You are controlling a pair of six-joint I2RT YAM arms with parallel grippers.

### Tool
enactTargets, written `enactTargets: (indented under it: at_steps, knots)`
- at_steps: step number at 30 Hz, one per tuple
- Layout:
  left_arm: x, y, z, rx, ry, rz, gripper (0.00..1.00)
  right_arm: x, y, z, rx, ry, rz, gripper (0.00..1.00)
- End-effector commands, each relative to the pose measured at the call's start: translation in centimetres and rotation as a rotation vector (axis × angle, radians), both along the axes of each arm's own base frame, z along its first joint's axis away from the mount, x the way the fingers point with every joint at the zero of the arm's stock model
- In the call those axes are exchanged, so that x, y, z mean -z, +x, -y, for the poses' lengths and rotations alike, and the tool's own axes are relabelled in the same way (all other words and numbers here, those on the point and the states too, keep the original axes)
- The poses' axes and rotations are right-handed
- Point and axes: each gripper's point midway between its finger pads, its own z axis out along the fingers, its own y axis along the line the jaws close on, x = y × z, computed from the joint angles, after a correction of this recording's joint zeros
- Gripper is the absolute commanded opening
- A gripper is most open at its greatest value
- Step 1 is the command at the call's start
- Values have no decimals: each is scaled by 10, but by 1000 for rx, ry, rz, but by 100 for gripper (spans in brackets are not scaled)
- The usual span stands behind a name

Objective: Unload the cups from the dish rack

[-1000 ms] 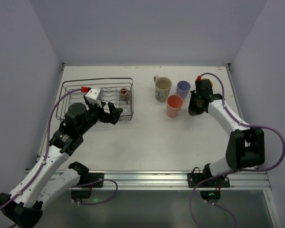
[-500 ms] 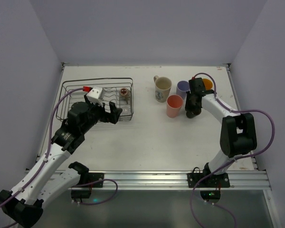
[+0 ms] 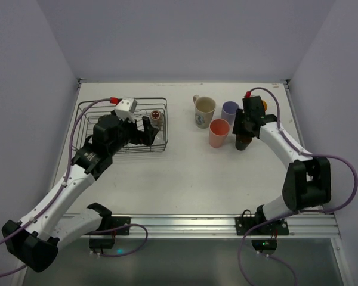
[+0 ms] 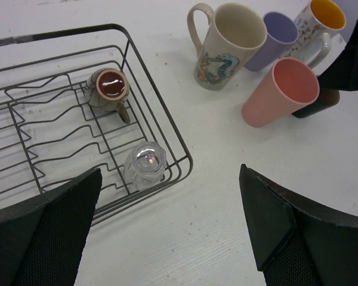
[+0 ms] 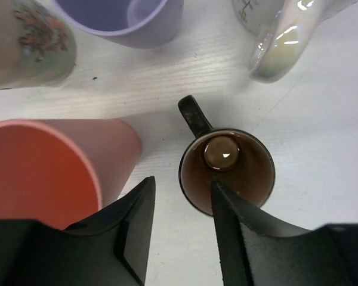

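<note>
The brown cup (image 4: 107, 88) is near the rack's far corner, so my left gripper should first move outward past the clear glass (image 4: 144, 164) to get down around the cup.
The dish rack (image 3: 122, 99) holds a brown cup (image 4: 107, 88) and a clear glass (image 4: 144, 164) near its right end. My left gripper (image 3: 148, 130) hovers over that end, open and empty (image 4: 167, 238). To the right on the table stand the cream printed mug (image 4: 230, 44), lavender tumbler (image 4: 274, 42), salmon-pink tumbler (image 4: 280, 92) and the pale mug with orange inside (image 4: 322, 21). The black mug (image 5: 227, 170) stands upright on the table beside the pink tumbler (image 5: 42, 173). My right gripper (image 5: 182, 232) is open, its fingers straddling the black mug's rim with a gap.
The rack's upright divider prongs (image 4: 53, 128) run along its floor left of the two cups. The enclosure walls stand close behind and beside the table (image 3: 185, 173). The four cups crowd closely around the black mug.
My left gripper has moved away from me and to the right, over the rack's right end. My right gripper has shifted slightly beside the pink tumbler.
</note>
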Motion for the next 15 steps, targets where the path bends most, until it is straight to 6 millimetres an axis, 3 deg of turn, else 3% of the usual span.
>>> enactTargets:
  at_steps: [1,2,3,4,5,6,7,8,9,10,11,12,13,15]
  knots:
    - [-26,13,10,-29,-81,-1,100,-50,-3,-4,-6,55,157,46]
    - [-29,18,14,-29,-95,-7,100,-52,-9,-7,-23,75,166,47]
    - [-30,21,15,-42,-115,-11,100,-71,-15,-8,-28,97,224,48]
    - [-35,29,13,-76,-128,17,100,-78,-19,-9,-33,109,255,49]
    - [-24,37,13,-102,-114,-2,100,-73,-28,-11,-46,127,255,50]
    - [-19,43,11,-126,-106,-7,100,-93,-32,-13,-48,161,339,50]
    - [-4,56,10,-169,-76,-26,100,-97,-36,-16,-57,182,365,49]
    - [3,64,8,-190,-49,-30,98,-88,-45,-19,-60,216,365,48]
    - [10,72,7,-213,-28,-36,96,-113,-48,-26,-88,269,470,47]
    - [24,88,3,-264,18,-57,93,-118,-51,-29,-99,293,509,44]
    - [30,96,2,-280,52,-58,89,-106,-58,-31,-97,317,509,43]
    - [33,102,2,-290,69,-58,85,-125,-60,-32,-116,341,599,41]
    - [40,115,4,-304,90,-61,79,-116,-64,-31,-112,343,596,39]
    - [44,127,8,-296,124,-52,75,-121,-67,-29,-98,347,632,32]
